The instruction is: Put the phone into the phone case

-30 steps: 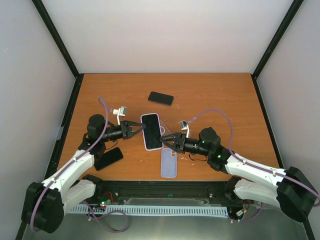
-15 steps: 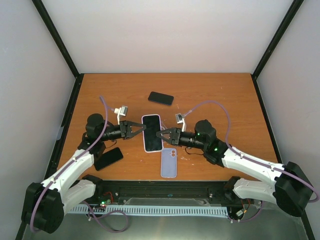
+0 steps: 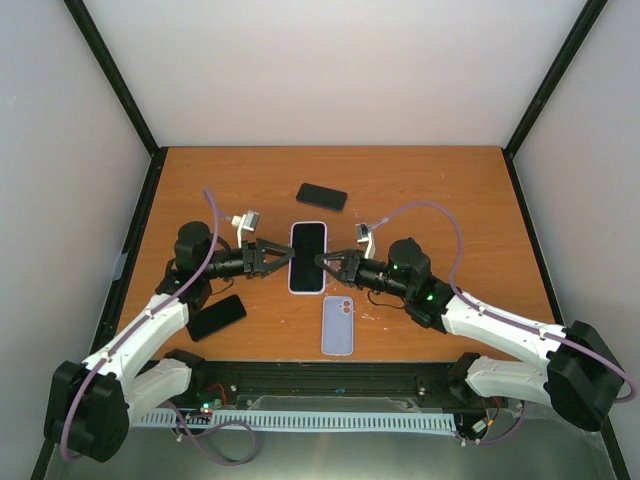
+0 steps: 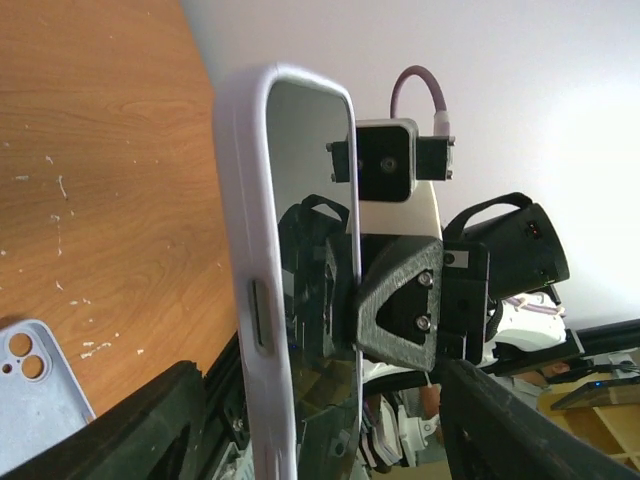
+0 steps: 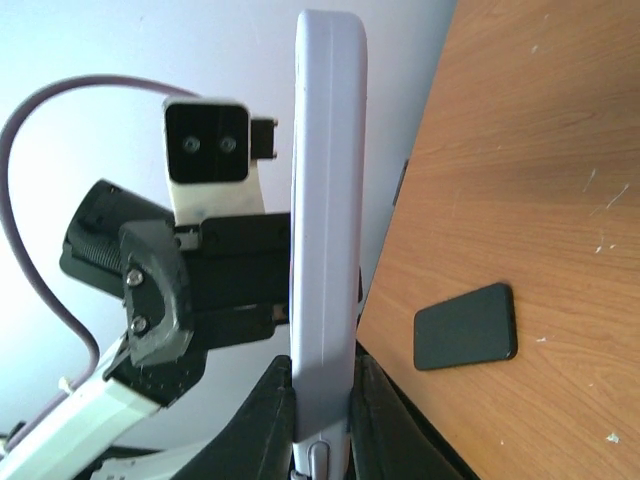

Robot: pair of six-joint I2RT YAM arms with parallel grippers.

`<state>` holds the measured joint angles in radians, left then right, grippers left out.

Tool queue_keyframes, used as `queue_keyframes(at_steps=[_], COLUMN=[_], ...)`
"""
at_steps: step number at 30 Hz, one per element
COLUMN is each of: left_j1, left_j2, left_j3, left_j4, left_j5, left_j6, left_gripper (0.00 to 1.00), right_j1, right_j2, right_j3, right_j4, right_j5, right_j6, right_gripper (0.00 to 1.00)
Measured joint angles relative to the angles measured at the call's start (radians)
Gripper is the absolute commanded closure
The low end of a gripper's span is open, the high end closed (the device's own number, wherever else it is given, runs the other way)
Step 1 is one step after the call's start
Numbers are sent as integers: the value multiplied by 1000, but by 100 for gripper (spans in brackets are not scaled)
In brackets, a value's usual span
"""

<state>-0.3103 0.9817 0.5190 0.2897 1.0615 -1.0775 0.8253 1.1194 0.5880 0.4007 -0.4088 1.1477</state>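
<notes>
The right gripper moves toward the right in the top view next and lowers to release the phone on bare tabletop, since its case already surrounds it.
A black-screened phone in a pale case (image 3: 308, 257) is held off the table between both grippers. My right gripper (image 3: 322, 262) is shut on its right edge; in the right wrist view the fingers (image 5: 270, 425) pinch the phone's thin side (image 5: 325, 230). My left gripper (image 3: 285, 257) stands open at the left edge, its fingers (image 4: 110, 430) spread wide on either side of the phone (image 4: 285, 250) without pressing it. An empty lavender phone case (image 3: 338, 325) lies flat on the table in front of them, and its corner (image 4: 30, 370) shows in the left wrist view.
One bare black phone (image 3: 321, 196) lies further back on the wooden table (image 3: 450, 200). Another black phone (image 3: 217, 316) lies near the left arm and also shows in the right wrist view (image 5: 466, 326). Black frame posts and grey walls enclose the table.
My right gripper moved in and shut on the phone's right edge. My left gripper opened and let go. The phone straightened and shifted slightly right and back.
</notes>
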Motion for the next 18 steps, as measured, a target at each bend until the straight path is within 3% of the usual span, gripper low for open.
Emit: queue_keyframes(at_steps=[12,18], left_j1=[0,-5], left_j2=[-22,4], left_j3=[-32,-32], left_j4=[-32,-53], left_j5=[4,7], left_j6=[-4,4], left_gripper=[41,50], right_j1=[-5,-6], right_j2=[0,23], right_j3=[-2,-2], right_j4=[19,52], right_j5=[148,162], right_j6=[60,80], right_gripper=[97,97])
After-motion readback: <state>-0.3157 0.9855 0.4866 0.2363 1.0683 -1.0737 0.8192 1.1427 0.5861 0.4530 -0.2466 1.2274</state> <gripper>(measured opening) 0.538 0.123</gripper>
